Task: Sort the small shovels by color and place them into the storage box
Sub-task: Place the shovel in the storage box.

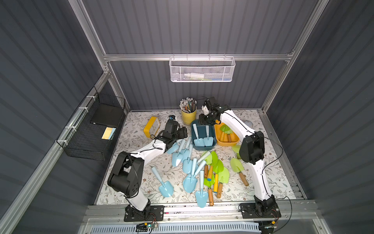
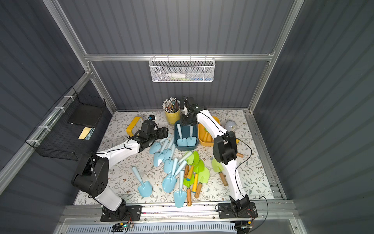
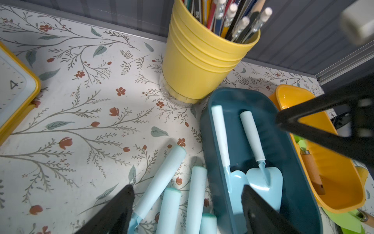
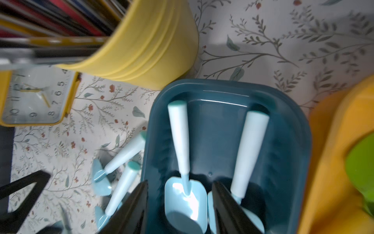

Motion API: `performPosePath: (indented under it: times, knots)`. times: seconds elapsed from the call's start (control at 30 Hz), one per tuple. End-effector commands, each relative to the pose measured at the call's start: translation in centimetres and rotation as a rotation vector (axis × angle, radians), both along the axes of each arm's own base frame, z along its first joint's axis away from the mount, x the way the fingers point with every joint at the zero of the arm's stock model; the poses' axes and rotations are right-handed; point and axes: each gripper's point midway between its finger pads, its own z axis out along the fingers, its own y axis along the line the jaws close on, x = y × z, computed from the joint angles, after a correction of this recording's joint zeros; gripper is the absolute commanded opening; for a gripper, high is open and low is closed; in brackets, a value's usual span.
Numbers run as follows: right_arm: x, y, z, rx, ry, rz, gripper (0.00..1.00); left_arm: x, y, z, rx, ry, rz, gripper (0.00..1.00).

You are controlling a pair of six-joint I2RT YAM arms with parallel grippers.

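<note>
The handle of the pale blue shovel (image 1: 201,180) nearest my base is below my right gripper and far back. I will next move my right gripper back and down onto it.
The storage box is a teal tub (image 1: 192,132) with a matching orange tub (image 1: 234,142) beside it. Two pale blue shovels (image 1: 199,139) lie in the teal one, and green shovels (image 1: 225,128) lie in the orange one. My right gripper (image 4: 180,183) hovers open over the teal tub (image 4: 222,85). A blue shovel blade (image 4: 185,198) lies below its jaws, untouched. My left gripper (image 3: 187,189) is open over several blue shovel handles (image 3: 162,182) on the mat, just beside the teal tub (image 3: 206,125). More blue shovels (image 1: 182,154) and green shovels (image 1: 214,168) lie mid-table.
A yellow cup of pencils (image 1: 188,116) stands right behind the teal tub. A yellow clock (image 1: 151,126) lies at the back left, and a small white dome (image 1: 247,123) at the back right. A black wire basket (image 1: 95,131) hangs on the left wall.
</note>
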Motion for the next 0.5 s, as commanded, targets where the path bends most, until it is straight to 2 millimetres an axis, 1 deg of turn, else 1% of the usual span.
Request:
performPosePath:
  times: [0.0,0.13,0.23,0.3,0.37,0.43,0.47]
  knots:
    - [-4.7,-0.5,1.7,-0.069,0.007,0.063,0.54,-0.4,-0.5,1.0,-0.012,-0.028,-0.029,0.86]
    - [-11.9,0.0,0.7,-0.125,0.046,0.15,0.53,-0.2,-0.5,1.1,-0.012,-0.038,-0.019,0.86]
    - [-17.6,0.3,-0.9,-0.146,0.124,0.22,0.52,0.0,-0.4,0.9,-0.013,-0.039,-0.011,0.86]
    - [-21.6,0.9,-2.0,-0.159,0.171,0.276,0.51,0.1,-0.4,0.5,-0.012,-0.031,-0.008,0.86]
    - [-26.1,1.4,-3.4,-0.161,0.243,0.328,0.5,0.2,-0.4,0.2,-0.009,-0.025,-0.004,0.86]
    - [-29.5,1.4,-4.5,-0.165,0.308,0.344,0.48,0.2,-0.4,0.1,-0.007,-0.023,-0.003,0.86]
    - [-31.0,1.3,-5.2,-0.16,0.34,0.333,0.47,0.2,-0.4,0.0,-0.006,-0.02,-0.002,0.86]
